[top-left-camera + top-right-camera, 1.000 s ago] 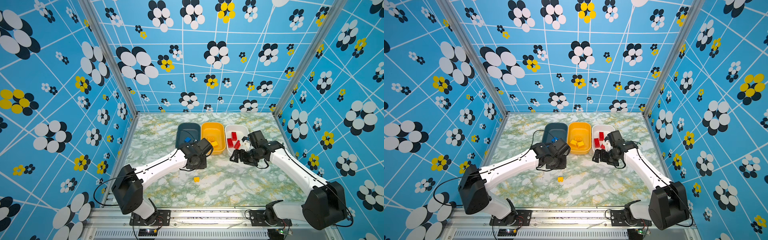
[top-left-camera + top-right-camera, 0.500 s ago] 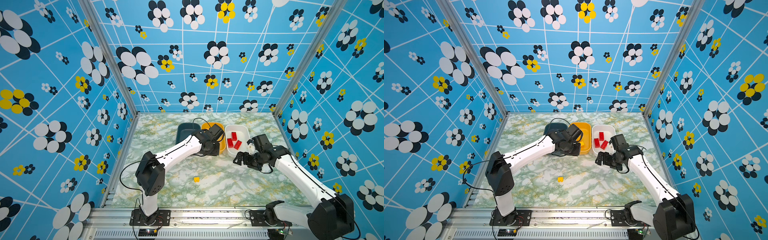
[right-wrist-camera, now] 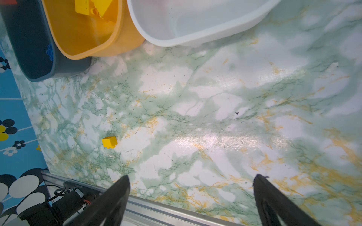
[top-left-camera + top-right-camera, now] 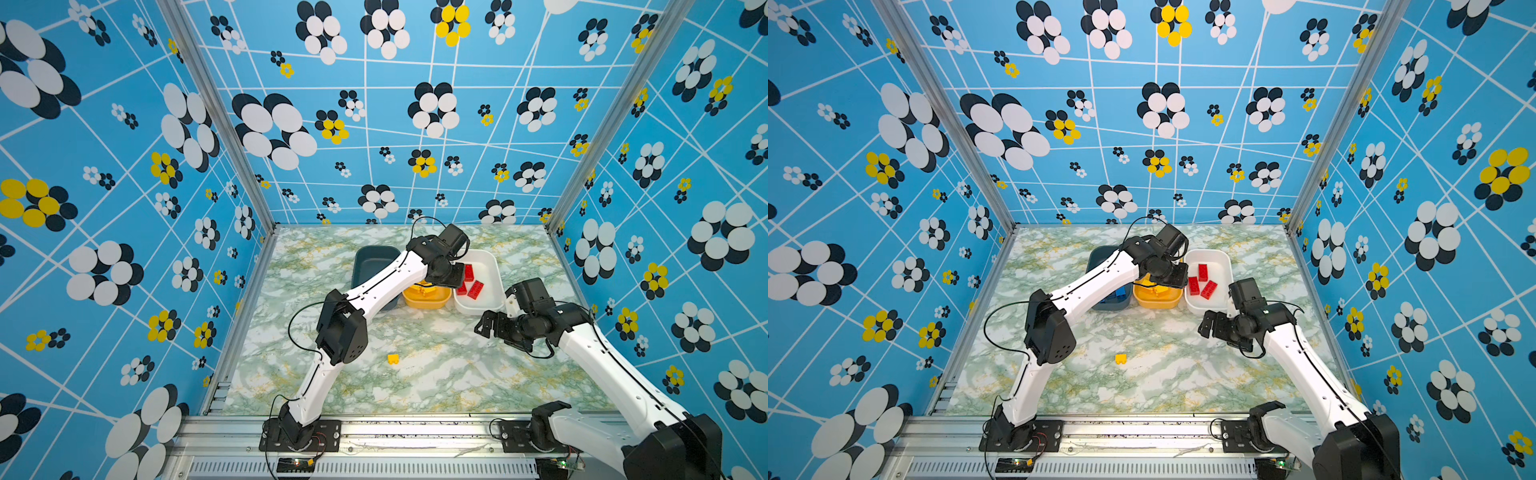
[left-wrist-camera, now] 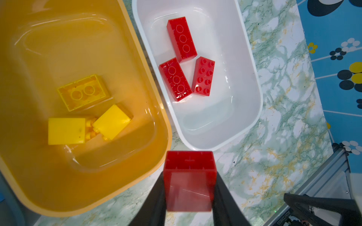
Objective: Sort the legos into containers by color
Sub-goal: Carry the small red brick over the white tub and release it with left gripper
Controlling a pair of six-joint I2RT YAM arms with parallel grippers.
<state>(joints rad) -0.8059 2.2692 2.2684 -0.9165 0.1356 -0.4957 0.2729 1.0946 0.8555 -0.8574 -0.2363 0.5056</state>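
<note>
The red lego moves down and over the bare near end of the white tub next, since only red legos lie inside. My left gripper then releases it there.
My left gripper (image 5: 189, 177) is shut on a red lego (image 5: 189, 182), held above the table where the yellow tub (image 5: 58, 39) and white tub (image 5: 225, 49) meet. In a top view it (image 4: 451, 276) hangs over those two tubs. Three red legos (image 5: 182, 37) lie in the white tub (image 4: 482, 308), and yellow legos (image 5: 66, 131) in the yellow tub (image 4: 426, 302). The dark teal tub (image 4: 374, 257) holds blue legos (image 4: 1117, 296). One yellow lego (image 4: 392, 358) (image 3: 109, 142) lies loose on the table. My right gripper (image 4: 486, 326) (image 3: 191, 187) is open and empty.
The marble table (image 4: 436, 374) is walled in by blue patterned panels on three sides. An aluminium rail (image 4: 374, 424) runs along the front edge. My left arm (image 4: 374, 286) crosses over the teal tub.
My left gripper has swung from the front of the teal tub toward the back right, over the yellow and white tubs. My right gripper has drawn back from the white tub toward the front.
</note>
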